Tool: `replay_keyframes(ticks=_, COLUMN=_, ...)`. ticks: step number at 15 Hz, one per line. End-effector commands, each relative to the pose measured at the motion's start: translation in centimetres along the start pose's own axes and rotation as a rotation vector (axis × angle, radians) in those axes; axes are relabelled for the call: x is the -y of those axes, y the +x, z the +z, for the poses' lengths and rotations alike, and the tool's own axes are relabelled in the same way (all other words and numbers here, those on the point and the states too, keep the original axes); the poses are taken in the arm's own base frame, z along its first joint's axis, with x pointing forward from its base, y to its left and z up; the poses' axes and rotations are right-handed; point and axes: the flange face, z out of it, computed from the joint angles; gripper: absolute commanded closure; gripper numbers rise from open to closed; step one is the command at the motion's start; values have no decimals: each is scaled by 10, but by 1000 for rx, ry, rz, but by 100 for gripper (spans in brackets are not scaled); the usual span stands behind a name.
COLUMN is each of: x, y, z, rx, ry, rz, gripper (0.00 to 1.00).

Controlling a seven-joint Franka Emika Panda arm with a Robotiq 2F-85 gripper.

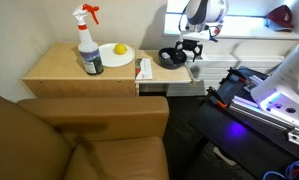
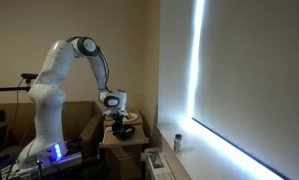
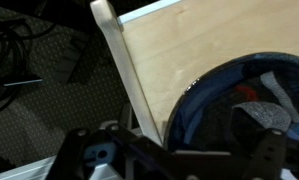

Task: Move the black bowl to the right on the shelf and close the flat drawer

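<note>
The black bowl's rim by the cabinet's end is already between my gripper's spread fingers. Next, my gripper sinks a little onto that rim and closes there.
The black bowl [image 1: 170, 57] sits on the flat drawer below the right end of the light-wood cabinet top [image 1: 64, 68]. It also shows in an exterior view [image 2: 122, 129] and fills the lower right of the wrist view [image 3: 234, 100]. My gripper [image 1: 192, 47] hangs over the bowl's right rim, fingers spread on either side of the rim, and looks open. It also shows in an exterior view [image 2: 118, 114]. The flat drawer [image 1: 176, 76] is pulled out below the cabinet's right end. The lit white shelf [image 2: 229, 150] runs along the wall.
A spray bottle [image 1: 88, 42] and a white plate with a yellow fruit [image 1: 117, 53] stand on the cabinet top. A brown sofa [image 1: 79, 140] is in front. A small cylinder [image 2: 178, 141] stands on the shelf. A red object [image 1: 281, 15] sits at the back.
</note>
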Motion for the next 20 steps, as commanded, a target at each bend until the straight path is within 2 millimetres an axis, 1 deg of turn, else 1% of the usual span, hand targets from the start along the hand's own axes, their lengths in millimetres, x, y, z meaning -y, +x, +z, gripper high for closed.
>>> replay_keyframes(ticks=1, x=14, y=8, z=24, rx=-39, ry=-3, rz=39, gripper=0)
replay_keyframes(ticks=3, x=14, y=8, z=35, rx=-19, ry=-27, rz=57, gripper=0)
replay_keyframes(ticks=4, x=11, y=3, z=24, rx=-17, ry=-17, rz=36, gripper=0)
replay_keyframes(ticks=5, x=12, y=3, z=28, rx=-14, ry=-24, rz=36, gripper=0)
replay_keyframes(ticks=7, x=12, y=2, z=28, rx=-14, ry=-24, rz=35, gripper=0)
replay_keyframes(ticks=8, x=13, y=3, z=28, rx=-11, ry=-14, rz=39, gripper=25)
replay_keyframes(ticks=9, x=12, y=3, z=29, rx=-8, ry=-14, rz=42, gripper=26)
replay_keyframes(ticks=14, x=11, y=5, z=28, rx=4, ry=-1, rz=69, gripper=62)
replay_keyframes(ticks=15, x=10, y=6, z=28, rx=4, ry=1, rz=78, gripper=70)
replay_keyframes(ticks=18, x=7, y=9, z=28, rx=14, ry=8, rz=121, gripper=89)
replay_keyframes(ticks=19, x=5, y=11, z=27, rx=19, ry=10, rz=133, gripper=98)
replay_keyframes(ticks=20, x=3, y=14, z=25, rx=21, ry=20, rz=150, gripper=98)
